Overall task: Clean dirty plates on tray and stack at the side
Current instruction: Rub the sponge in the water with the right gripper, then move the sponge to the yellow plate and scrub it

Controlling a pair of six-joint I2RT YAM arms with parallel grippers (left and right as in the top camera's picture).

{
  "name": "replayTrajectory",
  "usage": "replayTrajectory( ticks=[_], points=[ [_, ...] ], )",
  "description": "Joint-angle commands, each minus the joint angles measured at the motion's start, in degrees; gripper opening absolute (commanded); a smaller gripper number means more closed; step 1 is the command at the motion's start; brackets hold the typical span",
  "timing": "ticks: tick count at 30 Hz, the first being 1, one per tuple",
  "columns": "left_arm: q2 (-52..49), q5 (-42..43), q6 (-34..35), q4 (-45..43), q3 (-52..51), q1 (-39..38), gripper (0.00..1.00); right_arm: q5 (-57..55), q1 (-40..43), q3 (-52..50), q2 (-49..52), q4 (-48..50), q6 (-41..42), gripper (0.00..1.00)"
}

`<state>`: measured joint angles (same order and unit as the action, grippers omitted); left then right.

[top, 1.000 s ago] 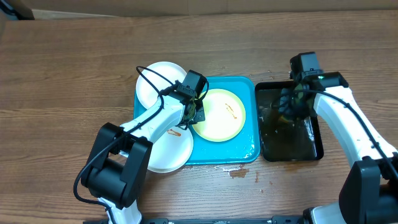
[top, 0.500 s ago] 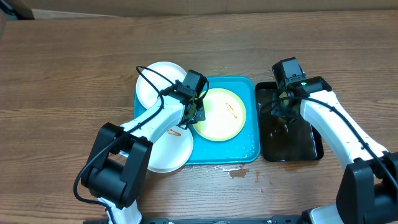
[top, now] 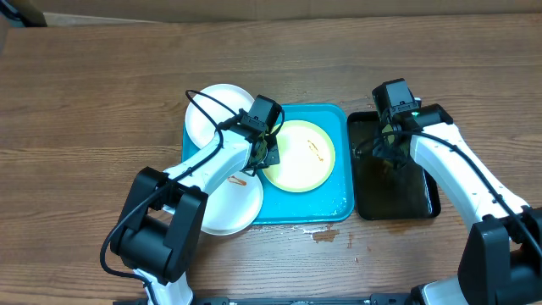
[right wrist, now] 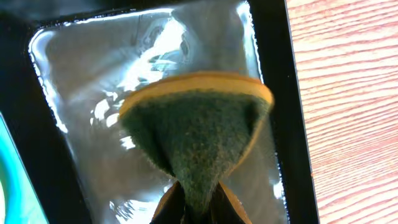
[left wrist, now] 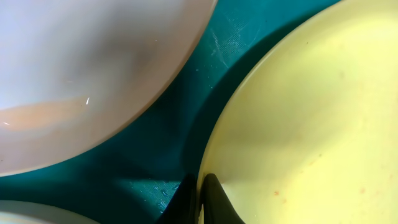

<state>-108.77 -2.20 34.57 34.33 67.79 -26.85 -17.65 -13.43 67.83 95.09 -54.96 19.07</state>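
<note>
My right gripper should wipe the sponge (right wrist: 199, 134) over the pale plate, because orange smears are still on that plate. Then it should lower the sponge into the black tray and let go of it.
A pale plate with a yellow-green rim (top: 302, 156) lies on the turquoise tray (top: 337, 207) and has small orange smears. My left gripper (top: 268, 155) is shut on this plate's left rim, as the left wrist view shows (left wrist: 200, 199). A white plate (top: 216, 110) overlaps the tray's far left corner. Another white plate (top: 229, 203) with an orange smear overlaps its near left corner. My right gripper (top: 391, 151) is shut on a green and yellow sponge (right wrist: 199, 134), held over the black tray (top: 428, 199) of water.
The narrow black tray (right wrist: 292, 93) stands right of the turquoise tray, with bare wood (right wrist: 354, 93) beyond it. A small wet spill (top: 326, 235) marks the table in front of the turquoise tray. A cardboard edge (top: 254, 7) runs along the back.
My right gripper has moved left over the black tray with the sponge. The left arm and the plates have not moved.
</note>
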Motion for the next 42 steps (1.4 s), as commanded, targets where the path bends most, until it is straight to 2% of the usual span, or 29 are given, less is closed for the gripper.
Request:
replayTrajectory(
  ticks=[1, 2, 5, 7, 10, 12, 14, 17, 26, 42],
  points=[
    [-0.7, -0.7, 0.2, 0.1, -0.2, 0.2, 0.04, 8.7, 0.1, 0.0, -1.2, 1.7, -5.8, 0.04],
    [-0.7, -0.7, 0.2, 0.1, -0.2, 0.2, 0.04, 7.9, 0.0, 0.0, -1.2, 1.2, -6.6, 0.04],
    [-0.7, -0.7, 0.1, 0.1, -0.2, 0.2, 0.04, 6.3, 0.2, 0.0, -1.2, 1.3, -1.1, 0.04],
    [-0.7, -0.6, 0.1, 0.1, -0.2, 0.2, 0.04, 8.8, 0.2, 0.1, -1.2, 1.9, -5.6, 0.04],
    [-0.7, 0.0, 0.1, -0.1, -0.2, 0.2, 0.04, 9.7, 0.1, 0.3, -1.2, 2.2, -5.5, 0.04],
    [-0.7, 0.8, 0.1, -0.5, -0.2, 0.2, 0.04, 14.6, -0.2, 2.0, -1.2, 2.9, -8.7, 0.04],
    [-0.7, 0.8, 0.1, -0.8, -0.2, 0.1, 0.04, 18.6, -2.3, 6.3, -1.2, 2.1, -10.6, 0.04],
    [-0.7, 0.8, 0.1, -0.8, -0.2, 0.1, 0.04, 18.6, -5.2, 8.8, -1.2, 2.4, -10.8, 0.04],
    [-0.7, 0.8, 0.1, -0.7, -0.2, 0.1, 0.04, 9.8, -14.4, 8.6, 3.3, 6.4, -12.1, 0.04],
    [-0.7, 0.8, -0.1, -0.5, -0.2, 0.1, 0.04, 6.0, -16.1, 8.6, 19.2, 12.9, -14.7, 0.04]
  ],
)
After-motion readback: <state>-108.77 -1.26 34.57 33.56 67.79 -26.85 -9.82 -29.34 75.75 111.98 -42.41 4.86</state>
